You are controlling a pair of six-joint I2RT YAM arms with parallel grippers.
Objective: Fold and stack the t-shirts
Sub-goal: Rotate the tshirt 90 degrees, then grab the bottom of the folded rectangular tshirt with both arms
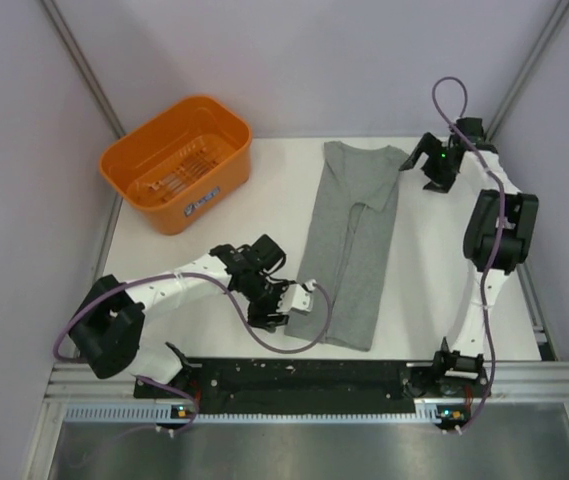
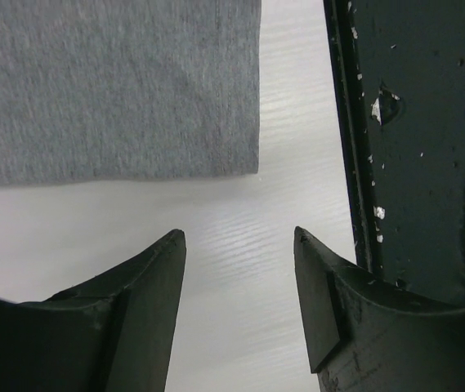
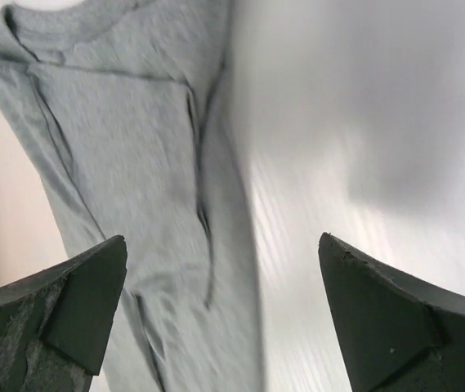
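Observation:
I need to move my left gripper next to the right in the top view and down onto the grey t-shirt's hem corner [image 1: 290, 332] [image 2: 249, 165] beside it, because its fingers are over bare table.
The grey t-shirt [image 1: 349, 245] lies flat on the white table [image 1: 424, 280], folded lengthwise into a long narrow strip with its collar at the far end. My left gripper [image 1: 286, 300] sits at the shirt's near left corner. In the left wrist view this gripper [image 2: 239, 238] is open over bare table, just short of the shirt's hem [image 2: 109, 90]. My right gripper [image 1: 419, 172] hovers by the collar's right side. The right wrist view shows it [image 3: 222, 238] wide open above the t-shirt's edge [image 3: 126, 139], holding nothing.
An orange plastic basket [image 1: 179, 160] stands at the far left of the table. A black rail [image 1: 304, 375] runs along the near edge, close beside my left fingers [image 2: 420, 147]. Grey walls close in the table at both sides.

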